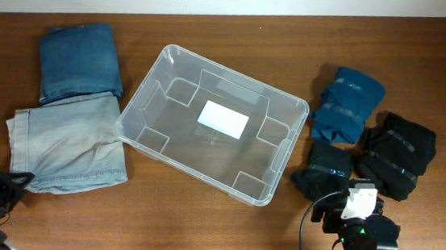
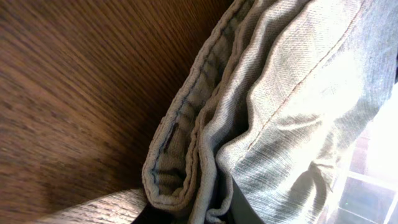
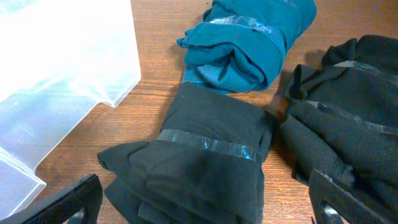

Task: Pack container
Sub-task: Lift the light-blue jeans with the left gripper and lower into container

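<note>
The container's empty bottom lies outward and to the right in the overhead view from my left gripper: I will lift the jeans over the container's side, lower and release.
The clear container (image 1: 215,124) stands empty mid-table, with a white label on its floor. My left gripper (image 1: 14,181) is at the front left, at the near corner of the folded light grey-blue jeans (image 1: 68,140). In the left wrist view its dark fingers (image 2: 193,214) are closed round the folded edge of these jeans (image 2: 280,93). My right gripper (image 1: 352,203) is open; in the right wrist view its fingers (image 3: 199,202) are on either side of a taped black bundle (image 3: 205,155). The container's corner (image 3: 62,62) shows at the left there.
Folded dark blue jeans (image 1: 79,60) lie at the back left. A teal taped bundle (image 1: 346,103) and a larger black bundle (image 1: 399,152) lie right of the container, behind the small black bundle (image 1: 324,170). The table's front edge is close to both arms.
</note>
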Robot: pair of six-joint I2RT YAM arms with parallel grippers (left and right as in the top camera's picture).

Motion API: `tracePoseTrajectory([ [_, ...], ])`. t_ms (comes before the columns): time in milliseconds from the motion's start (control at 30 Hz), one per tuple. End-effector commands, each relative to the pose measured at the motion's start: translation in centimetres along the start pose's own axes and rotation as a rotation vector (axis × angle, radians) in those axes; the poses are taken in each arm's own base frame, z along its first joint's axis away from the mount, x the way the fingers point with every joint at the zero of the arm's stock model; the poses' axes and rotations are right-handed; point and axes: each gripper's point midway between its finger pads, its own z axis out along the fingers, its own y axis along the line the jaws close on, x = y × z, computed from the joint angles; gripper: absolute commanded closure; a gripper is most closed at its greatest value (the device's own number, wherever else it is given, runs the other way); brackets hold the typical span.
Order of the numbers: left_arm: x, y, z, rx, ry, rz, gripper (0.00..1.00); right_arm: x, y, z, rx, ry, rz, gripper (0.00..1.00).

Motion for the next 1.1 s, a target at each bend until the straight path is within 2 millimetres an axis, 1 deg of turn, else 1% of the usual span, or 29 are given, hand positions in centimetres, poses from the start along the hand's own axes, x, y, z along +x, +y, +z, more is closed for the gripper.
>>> tracePoseTrajectory([
  [0, 1.5, -0.8, 0.8, 0.054, 0.05, -0.029, 0.96, 0.1, 0.0, 0.0, -0.003, -0.004, -0.004, 0.02],
  [100, 0.5, -2.8, -0.8, 0.094, 0.022, -0.01, 0.98, 0.1, 0.0, 0.0, -0.003, -0.004, -0.004, 0.02],
  [200, -1.0, -6.2, -3.7, 0.157, -0.038, 0.022, 0.99, 0.1, 0.0, 0.0, -0.003, -0.004, -0.004, 0.02],
  [300, -2.1, -10.5, -7.5, 0.217, -0.118, 0.097, 1.0, 0.1, 0.0, 0.0, -0.003, -0.004, -0.004, 0.02],
  [367, -2.3, -13.5, -10.5, 0.237, -0.175, 0.142, 0.99, 0.1, 0.0, 0.0, -0.003, -0.004, -0.004, 0.02],
  [433, -2.2, -16.3, -13.3, 0.258, -0.235, 0.195, 0.99, 0.1, 0.0, 0.0, -0.003, -0.004, -0.004, 0.01],
  [533, -1.3, -20.6, -17.4, 0.302, -0.327, 0.258, 0.99, 0.1, 0.0, 0.0, -0.003, -0.004, -0.004, 0.02],
  [567, -0.8, -22.3, -18.9, 0.327, -0.356, 0.292, 0.99, 0.1, 0.0, 0.0, -0.003, -0.004, -0.004, 0.01],
  [667, 1.2, -26.7, -21.7, 0.401, -0.4, 0.385, 0.99, 0.1, 0.0, 0.0, -0.003, -0.004, -0.004, 0.01],
  [733, 2.7, -29.4, -22.6, 0.453, -0.403, 0.449, 0.99, 0.1, 0.0, 0.0, -0.003, -0.004, -0.004, 0.02],
  [800, 4.3, -32.3, -23.0, 0.523, -0.385, 0.532, 0.99, 0.1, 0.0, 0.0, -0.003, -0.004, -0.004, 0.02],
  [867, 6.2, -35.1, -22.9, 0.594, -0.341, 0.603, 1.0, 0.1, 0.0, 0.0, -0.003, -0.004, -0.004, 0.02],
  [967, 9.0, -38.7, -22.1, 0.692, -0.247, 0.689, 1.0, 0.1, 0.0, 0.0, -0.003, -0.004, -0.004, 0.02],
  [1033, 11.3, -41.5, -21.5, 0.763, -0.183, 0.774, 1.0, 0.1, 0.0, 0.0, -0.003, -0.004, -0.004, 0.02],
  [1067, 12.2, -42.6, -21.4, 0.792, -0.164, 0.817, 1.0, 0.1, 0.0, 0.0, -0.003, -0.004, -0.004, 0.02],
])
